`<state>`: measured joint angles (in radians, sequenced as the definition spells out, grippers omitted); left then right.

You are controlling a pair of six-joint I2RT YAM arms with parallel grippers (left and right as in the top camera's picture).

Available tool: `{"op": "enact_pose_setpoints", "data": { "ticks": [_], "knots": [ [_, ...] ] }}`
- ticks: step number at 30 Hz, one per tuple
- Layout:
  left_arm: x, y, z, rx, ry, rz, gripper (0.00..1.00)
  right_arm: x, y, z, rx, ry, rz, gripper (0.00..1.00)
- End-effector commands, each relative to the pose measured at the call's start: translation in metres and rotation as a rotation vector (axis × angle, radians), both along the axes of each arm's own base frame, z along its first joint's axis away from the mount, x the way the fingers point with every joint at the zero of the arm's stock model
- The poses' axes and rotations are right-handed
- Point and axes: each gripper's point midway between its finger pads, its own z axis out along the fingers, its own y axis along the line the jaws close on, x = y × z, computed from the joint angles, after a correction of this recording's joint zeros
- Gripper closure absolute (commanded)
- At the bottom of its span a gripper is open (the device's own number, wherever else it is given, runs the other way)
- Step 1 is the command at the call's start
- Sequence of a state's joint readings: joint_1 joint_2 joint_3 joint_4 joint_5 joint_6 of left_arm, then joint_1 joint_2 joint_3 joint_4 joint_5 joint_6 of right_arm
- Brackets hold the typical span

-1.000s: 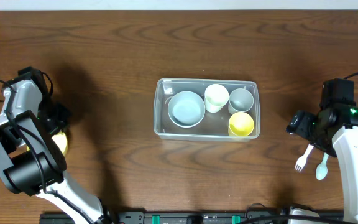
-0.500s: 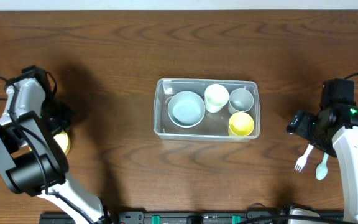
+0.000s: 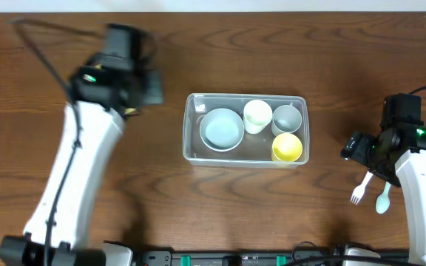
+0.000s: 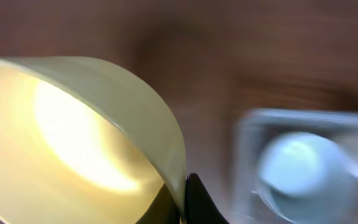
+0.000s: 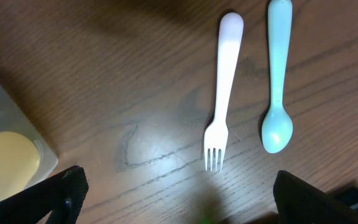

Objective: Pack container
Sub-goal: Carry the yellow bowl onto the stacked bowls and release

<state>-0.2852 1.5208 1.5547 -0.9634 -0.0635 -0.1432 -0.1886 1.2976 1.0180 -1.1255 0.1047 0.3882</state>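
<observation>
My left gripper will swing over the pale blue bowl point(image 3: 222, 128) point(image 4: 298, 169) and release the yellow bowl's rim, since that place lies to its right in the overhead view.
The clear container point(image 3: 191, 131) sits mid-table holding a pale blue bowl point(image 3: 222, 128), a cream cup point(image 3: 257, 116), a grey cup point(image 3: 286, 118) and a yellow cup point(image 3: 287, 148). My left gripper point(image 3: 140, 92) is blurred, above the table just left of the container. In the left wrist view it point(image 4: 183, 199) is shut on the rim of a pale yellow bowl point(image 4: 73, 137), with the container point(image 4: 247, 149) blurred to the right. My right gripper point(image 5: 179, 199) hangs open over bare wood, near a white fork point(image 5: 222, 99) and a light blue spoon point(image 5: 277, 81).
Fork point(image 3: 358, 191) and spoon point(image 3: 383, 198) lie side by side near the table's right front, beside the right arm. A corner of the container point(image 5: 11, 118) with the yellow cup point(image 5: 5, 168) shows at the left of the right wrist view.
The left arm has swung from the far left edge up and to the right, towards the container, carrying the yellow bowl. The right arm has not moved.
</observation>
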Motion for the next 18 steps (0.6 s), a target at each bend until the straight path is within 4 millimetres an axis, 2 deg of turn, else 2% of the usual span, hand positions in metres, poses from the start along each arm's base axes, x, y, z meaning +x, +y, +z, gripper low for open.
{"op": "enact_pose_setpoints", "data": {
  "ticks": [1, 4, 6, 8, 11, 18],
  "knots": [
    [-0.013, -0.057, 0.004, 0.093, -0.038, -0.3, 0.94, -0.001, -0.001, 0.0, 0.003, 0.001, 0.004, 0.03],
    [-0.029, -0.108, -0.003, 0.146, -0.054, -0.518, 0.94, -0.001, -0.001, 0.0, 0.003, 0.002, 0.005, 0.03],
    [-0.038, -0.134, -0.011, 0.17, -0.05, -0.619, 0.94, -0.001, -0.001, 0.0, 0.003, 0.002, 0.005, 0.03],
    [-0.045, -0.151, -0.021, 0.19, -0.035, -0.684, 0.94, -0.001, -0.001, 0.0, 0.003, 0.002, 0.004, 0.03],
    [-0.051, -0.165, -0.042, 0.215, 0.015, -0.733, 0.94, -0.001, -0.001, 0.0, 0.003, 0.002, 0.005, 0.03],
    [-0.053, -0.176, -0.09, 0.217, 0.15, -0.769, 0.94, -0.002, -0.001, 0.0, 0.004, 0.004, 0.005, 0.03]
  ]
}}
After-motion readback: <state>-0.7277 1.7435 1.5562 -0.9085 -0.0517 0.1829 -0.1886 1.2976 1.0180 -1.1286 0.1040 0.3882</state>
